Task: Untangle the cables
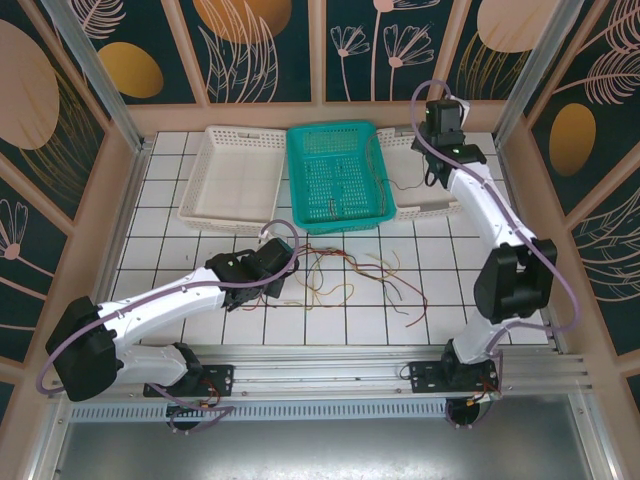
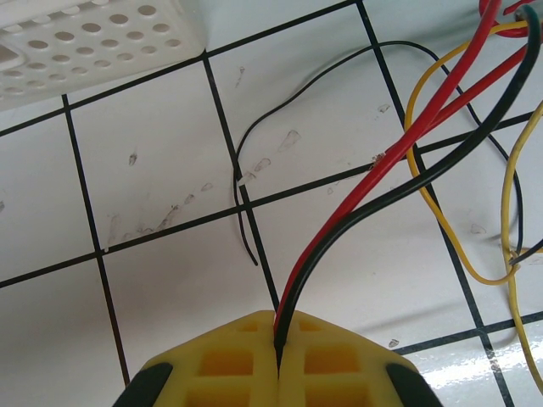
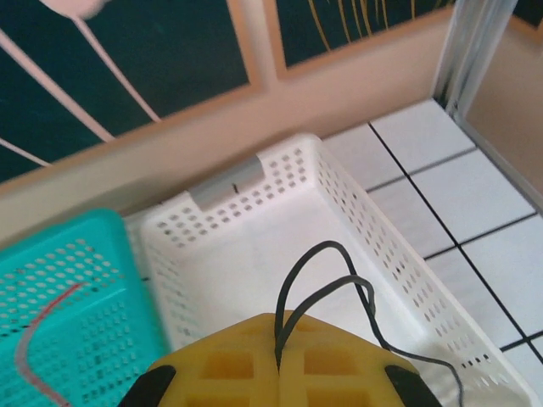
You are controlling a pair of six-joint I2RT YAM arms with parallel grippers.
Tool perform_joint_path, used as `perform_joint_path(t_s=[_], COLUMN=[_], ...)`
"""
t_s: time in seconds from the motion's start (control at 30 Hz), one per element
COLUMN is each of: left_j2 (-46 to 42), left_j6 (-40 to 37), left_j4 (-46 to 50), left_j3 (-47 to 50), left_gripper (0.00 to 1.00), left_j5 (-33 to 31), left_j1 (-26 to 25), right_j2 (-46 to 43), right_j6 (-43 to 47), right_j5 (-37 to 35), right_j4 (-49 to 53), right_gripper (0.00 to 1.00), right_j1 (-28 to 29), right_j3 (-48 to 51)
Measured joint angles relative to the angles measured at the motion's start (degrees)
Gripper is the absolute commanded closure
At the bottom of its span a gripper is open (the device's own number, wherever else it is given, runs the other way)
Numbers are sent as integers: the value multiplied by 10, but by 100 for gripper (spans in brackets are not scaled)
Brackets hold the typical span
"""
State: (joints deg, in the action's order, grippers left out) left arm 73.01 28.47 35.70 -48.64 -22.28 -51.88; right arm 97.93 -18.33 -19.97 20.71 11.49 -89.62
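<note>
The looped black cable already hangs over the white basket, so it goes down toward the basket's bare bottom next and my right gripper releases it there.
A loose tangle of thin cables (image 1: 345,272) in red, orange, yellow and black lies on the white tiles at the middle of the table. My left gripper (image 1: 268,276) sits at the tangle's left end, shut (image 2: 278,339) on a red cable (image 2: 407,144) and a black cable (image 2: 441,170) that run off up and to the right. Yellow cables (image 2: 416,102) and another thin black one (image 2: 280,102) lie beside them. My right gripper (image 1: 437,176) hangs over the right white basket, shut (image 3: 277,339) on a looped black cable (image 3: 293,284). A red cable (image 3: 34,339) lies in the teal basket.
Three baskets stand in a row at the back: a white one (image 1: 235,175) on the left, a teal one (image 1: 335,130) in the middle, and a white one (image 3: 365,220) on the right, under my right arm. Framed walls close in the table on the back and sides.
</note>
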Motion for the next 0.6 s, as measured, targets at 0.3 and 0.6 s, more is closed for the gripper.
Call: perform_joint_path(t_s=[0.3,0.6], left_j2=[0,0], left_j6=[0,0], left_j4=[0,0], left_j3=[0,0], left_gripper=[100,100], left_j5=[0,0], left_j1=[0,0], right_j2=[90,147], right_j6=[-4,-14], right_j5=[43,77], right_j4=[-9,23], right_gripper=[100,59], right_j1=[-22,-29], right_j3=[1,-25])
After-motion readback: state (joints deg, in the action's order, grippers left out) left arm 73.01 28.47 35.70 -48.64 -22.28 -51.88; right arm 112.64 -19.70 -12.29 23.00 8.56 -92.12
